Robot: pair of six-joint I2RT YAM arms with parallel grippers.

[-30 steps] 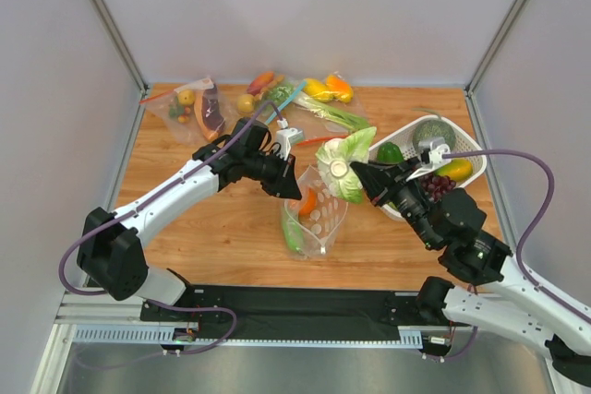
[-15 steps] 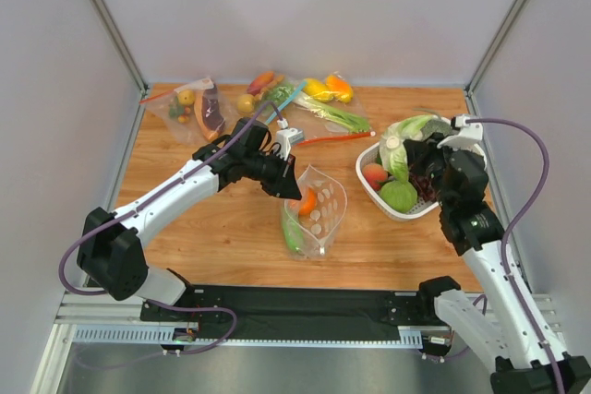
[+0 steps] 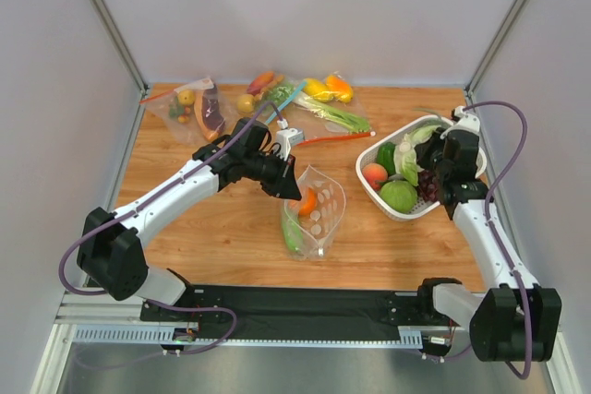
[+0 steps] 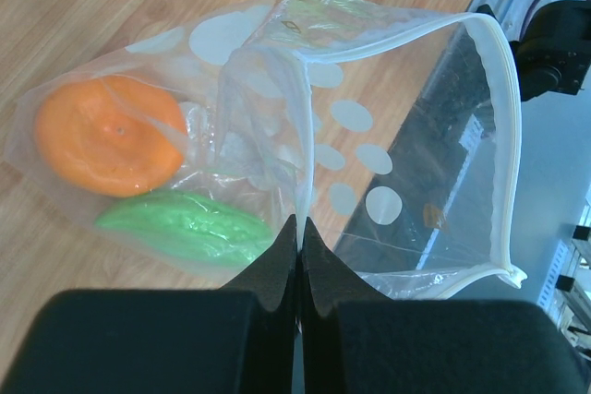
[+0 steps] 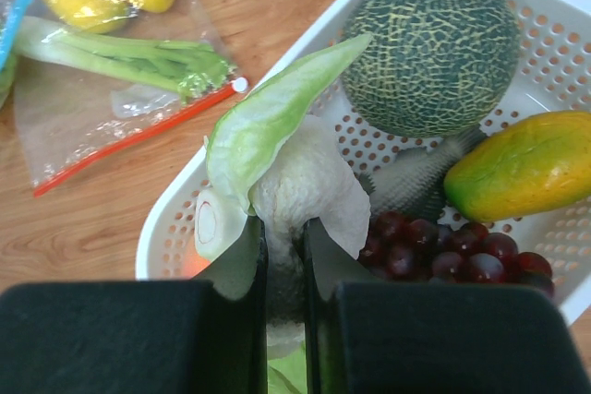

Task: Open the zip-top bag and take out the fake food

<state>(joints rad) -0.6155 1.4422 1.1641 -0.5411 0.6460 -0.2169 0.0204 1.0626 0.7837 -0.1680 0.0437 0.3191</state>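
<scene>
I will carry the white cauliflower (image 5: 300,186) down into the white basket next with my right gripper, beside the netted melon and purple grapes, before I open.
The dotted zip-top bag (image 3: 317,212) stands open mid-table. My left gripper (image 3: 295,189) is shut on its rim and holds it up; in the left wrist view the bag's (image 4: 406,136) mouth gapes. Inside lie the orange (image 4: 106,136) and the glossy green piece (image 4: 185,228); both also show in the top view, the orange (image 3: 307,201) above the green piece (image 3: 293,231). My right gripper (image 3: 420,156) is shut on the white cauliflower (image 5: 300,186) with green leaves (image 5: 268,117) and holds it over the white basket (image 5: 175,219).
The white basket (image 3: 369,156) at right holds a netted melon (image 5: 429,39), purple grapes (image 5: 434,256), a yellow-orange fruit (image 5: 522,163), a peach and a green fruit (image 3: 399,196). Other clear bags with food lie at the back (image 3: 199,106), one with a red strip (image 5: 120,149).
My right arm has swung right with the cauliflower, from beside the bag to over the basket. The left gripper and bag have stayed put.
</scene>
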